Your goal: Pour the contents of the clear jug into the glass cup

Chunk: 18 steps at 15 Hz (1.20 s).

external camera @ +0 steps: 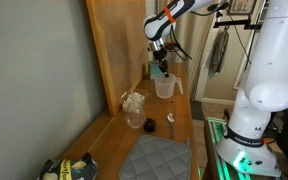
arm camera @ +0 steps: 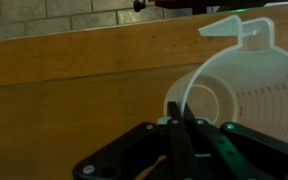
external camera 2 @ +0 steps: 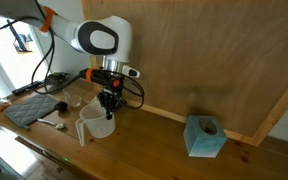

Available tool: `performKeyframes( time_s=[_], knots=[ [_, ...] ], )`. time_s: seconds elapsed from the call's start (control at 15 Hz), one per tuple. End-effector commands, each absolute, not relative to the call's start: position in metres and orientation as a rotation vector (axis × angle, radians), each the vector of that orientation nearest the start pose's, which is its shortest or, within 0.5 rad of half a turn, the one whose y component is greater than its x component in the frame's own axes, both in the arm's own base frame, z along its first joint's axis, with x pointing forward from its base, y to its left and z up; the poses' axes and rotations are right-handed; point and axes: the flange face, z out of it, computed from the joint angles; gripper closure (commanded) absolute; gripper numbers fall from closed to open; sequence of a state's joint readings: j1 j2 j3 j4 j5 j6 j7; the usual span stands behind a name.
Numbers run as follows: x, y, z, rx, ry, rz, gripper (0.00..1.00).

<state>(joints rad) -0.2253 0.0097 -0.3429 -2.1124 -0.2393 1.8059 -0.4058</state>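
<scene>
The wood beneath the jug is clear. My gripper will next go down toward the wooden counter with the jug's rim between its fingers and open there.
The clear jug [external camera: 165,88] is a milky plastic measuring jug standing near the far end of the wooden counter; it also shows in an exterior view [external camera 2: 96,126] and fills the right of the wrist view [arm camera: 239,90]. My gripper [external camera: 161,70] [external camera 2: 108,104] comes down from above, and its fingers [arm camera: 181,128] are shut on the jug's thin rim. Whether the jug touches the counter I cannot tell. The glass cup [external camera: 134,102], clear, stands on the counter apart from the jug, nearer the wooden wall.
A tiny dark round object [external camera: 150,124] lies near the cup. A grey quilted mat [external camera: 154,158] [external camera 2: 34,108] lies at the counter's end. A blue box [external camera 2: 205,137] stands by the wooden wall [external camera 2: 214,60].
</scene>
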Motion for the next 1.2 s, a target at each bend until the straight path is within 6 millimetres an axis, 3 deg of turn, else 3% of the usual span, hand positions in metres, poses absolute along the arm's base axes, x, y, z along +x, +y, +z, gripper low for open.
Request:
performKeyframes(
  time_s=[0.0,0.87,1.0,1.13],
  knots=[
    [0.423,-0.299,0.384,-3.091,0.118,0.579,0.99],
    [0.418,-0.315,0.354,-3.022,0.178,0.639,0.99],
    [0.419,-0.317,0.354,-3.02,0.178,0.635,0.68],
    [0.418,-0.315,0.356,-3.022,0.164,0.636,0.55]
  ],
)
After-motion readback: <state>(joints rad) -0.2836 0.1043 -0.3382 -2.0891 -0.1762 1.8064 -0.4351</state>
